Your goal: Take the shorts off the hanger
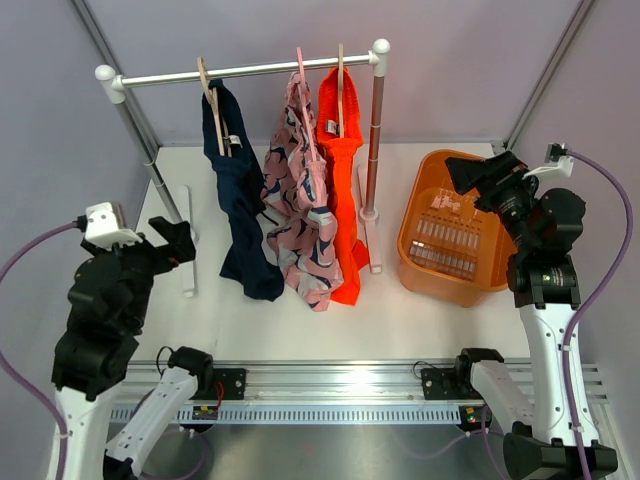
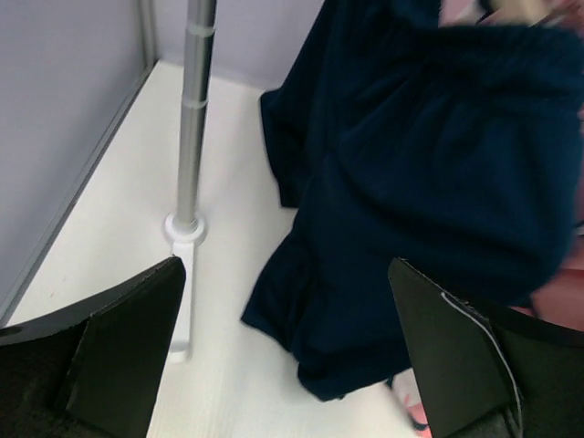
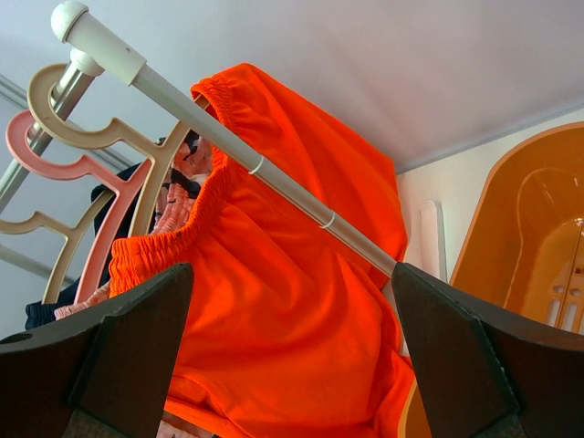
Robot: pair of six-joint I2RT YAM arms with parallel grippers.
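My left gripper rises outward and to the right in the top view next, onto the navy shorts' hanger hook (image 1: pixel 204 77), because it hangs the pair from the bar.
Three pairs of shorts hang on hangers from a white rail (image 1: pixel 250 70): navy shorts (image 1: pixel 240 200) on the left, pink patterned shorts (image 1: pixel 300 210) in the middle, and orange shorts (image 1: pixel 343 180) on the right. My left gripper (image 1: pixel 175 242) stands open, left of the navy pair and apart from it. In the left wrist view the navy shorts (image 2: pixel 429 182) fill the space beyond the open left gripper (image 2: pixel 285 265). My right gripper (image 1: pixel 465 172) hovers open over the basket, right of the rack. In the right wrist view the open right gripper (image 3: pixel 292 269) faces the orange shorts (image 3: pixel 292 310).
An orange basket (image 1: pixel 440 288) sits on the table right of the rack. In the right wrist view the rack's right post (image 3: pixel 274 178) crosses in front of the orange shorts. Its left post (image 2: pixel 193 119) stands on a white foot (image 1: pixel 187 255). Grey walls enclose the table.
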